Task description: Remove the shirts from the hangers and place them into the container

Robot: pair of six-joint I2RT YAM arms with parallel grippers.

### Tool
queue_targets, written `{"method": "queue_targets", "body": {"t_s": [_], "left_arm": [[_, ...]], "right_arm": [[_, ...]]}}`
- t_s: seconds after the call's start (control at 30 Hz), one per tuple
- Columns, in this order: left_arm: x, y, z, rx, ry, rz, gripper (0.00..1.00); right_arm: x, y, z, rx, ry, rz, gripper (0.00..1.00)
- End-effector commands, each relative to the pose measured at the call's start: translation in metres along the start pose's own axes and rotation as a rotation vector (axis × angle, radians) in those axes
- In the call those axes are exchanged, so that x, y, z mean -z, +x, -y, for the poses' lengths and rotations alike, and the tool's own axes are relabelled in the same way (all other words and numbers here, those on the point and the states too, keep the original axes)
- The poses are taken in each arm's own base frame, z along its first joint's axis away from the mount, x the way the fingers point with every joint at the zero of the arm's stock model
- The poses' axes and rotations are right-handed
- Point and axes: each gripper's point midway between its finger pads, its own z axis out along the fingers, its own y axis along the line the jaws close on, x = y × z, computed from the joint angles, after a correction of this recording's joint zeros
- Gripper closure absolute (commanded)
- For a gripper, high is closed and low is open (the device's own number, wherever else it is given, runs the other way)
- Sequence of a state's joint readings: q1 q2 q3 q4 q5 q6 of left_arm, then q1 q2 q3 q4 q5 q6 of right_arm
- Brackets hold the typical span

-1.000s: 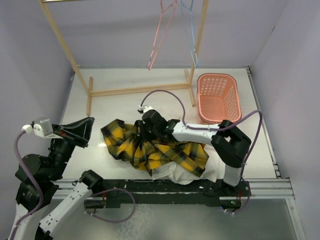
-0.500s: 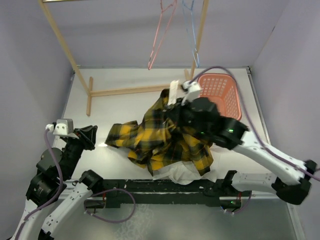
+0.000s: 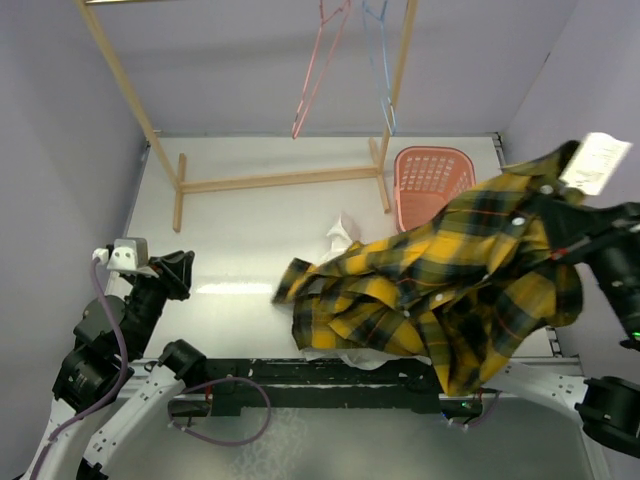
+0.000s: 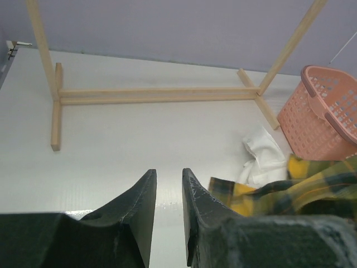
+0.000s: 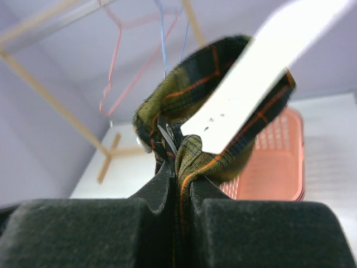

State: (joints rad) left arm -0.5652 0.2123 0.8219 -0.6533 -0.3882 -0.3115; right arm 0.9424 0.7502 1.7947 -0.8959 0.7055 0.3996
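My right gripper carries the plaid shirt's collar outward next, lowers it into the salmon-pink container's opening (image 3: 433, 178) (image 5: 276, 151) and releases it. That opening lies outward of and below my gripper.
My right gripper (image 5: 179, 173) is shut on a fold of the yellow-and-black plaid shirt (image 3: 460, 280) by its collar and holds it high at the right. A white label (image 3: 597, 160) sticks up from it. The shirt's tail trails down to the table's front. The white shirt (image 3: 340, 235) lies crumpled on the table, partly under the plaid one. Behind the plaid shirt stands the salmon-pink container (image 3: 430, 180). A pink hanger (image 3: 315, 70) and a blue hanger (image 3: 380, 60) hang bare on the rack. My left gripper (image 4: 169, 176) hovers at the left, slightly open and holding nothing.
The wooden rack (image 3: 270, 182) has its base bar across the back of the table and a slanted pole on each side. Purple walls close in the left, back and right. In the left wrist view the container (image 4: 329, 117) sits right of the white shirt (image 4: 262, 156).
The right arm has closed on the plaid shirt and swung it up off the table's middle to the far right. Part of the white shirt is uncovered. The left arm drew back slightly.
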Motion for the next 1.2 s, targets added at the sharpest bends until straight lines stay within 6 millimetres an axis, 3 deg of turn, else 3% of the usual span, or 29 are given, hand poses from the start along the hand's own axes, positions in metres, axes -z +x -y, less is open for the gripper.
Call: {"method": "queue_targets", "body": {"t_s": [0.0, 0.17, 0.33, 0.37, 0.43, 0.53, 0.67, 0.77, 1.0, 1.17], "left_arm": [[-0.004, -0.004, 0.006, -0.015, 0.026, 0.009, 0.71], [-0.006, 0.001, 0.009, -0.022, 0.036, -0.013, 0.71], [-0.006, 0.005, 0.012, -0.025, 0.057, -0.03, 0.71], [-0.006, 0.006, 0.013, -0.027, 0.061, -0.034, 0.71], [-0.006, 0.007, 0.014, -0.031, 0.067, -0.039, 0.71], [-0.006, 0.009, 0.014, -0.037, 0.069, -0.049, 0.7], [-0.007, 0.011, 0.016, -0.044, 0.081, -0.059, 0.7], [-0.009, 0.014, 0.018, -0.053, 0.089, -0.072, 0.7], [-0.009, 0.014, 0.019, -0.056, 0.093, -0.074, 0.69], [-0.007, 0.013, 0.016, -0.051, 0.086, -0.064, 0.69]], "right_arm": [[-0.002, -0.063, 0.014, 0.08, 0.132, 0.159, 1.0], [-0.04, -0.132, -0.024, 0.243, 0.211, 0.284, 1.0], [-0.087, -0.183, -0.066, 0.389, 0.365, 0.453, 1.0], [-0.096, -0.186, -0.074, 0.414, 0.378, 0.474, 1.0], [-0.118, -0.188, -0.079, 0.47, 0.435, 0.501, 1.0], [-0.161, -0.189, -0.048, 0.489, 0.555, 0.521, 1.0], [-0.206, -0.186, 0.01, 0.414, 0.633, 0.524, 1.0], [-0.235, -0.167, 0.048, 0.366, 0.651, 0.455, 1.0], [-0.276, -0.093, 0.082, 0.38, 0.647, 0.241, 1.0], [-0.281, -0.041, 0.1, 0.369, 0.648, 0.118, 1.0]]}}
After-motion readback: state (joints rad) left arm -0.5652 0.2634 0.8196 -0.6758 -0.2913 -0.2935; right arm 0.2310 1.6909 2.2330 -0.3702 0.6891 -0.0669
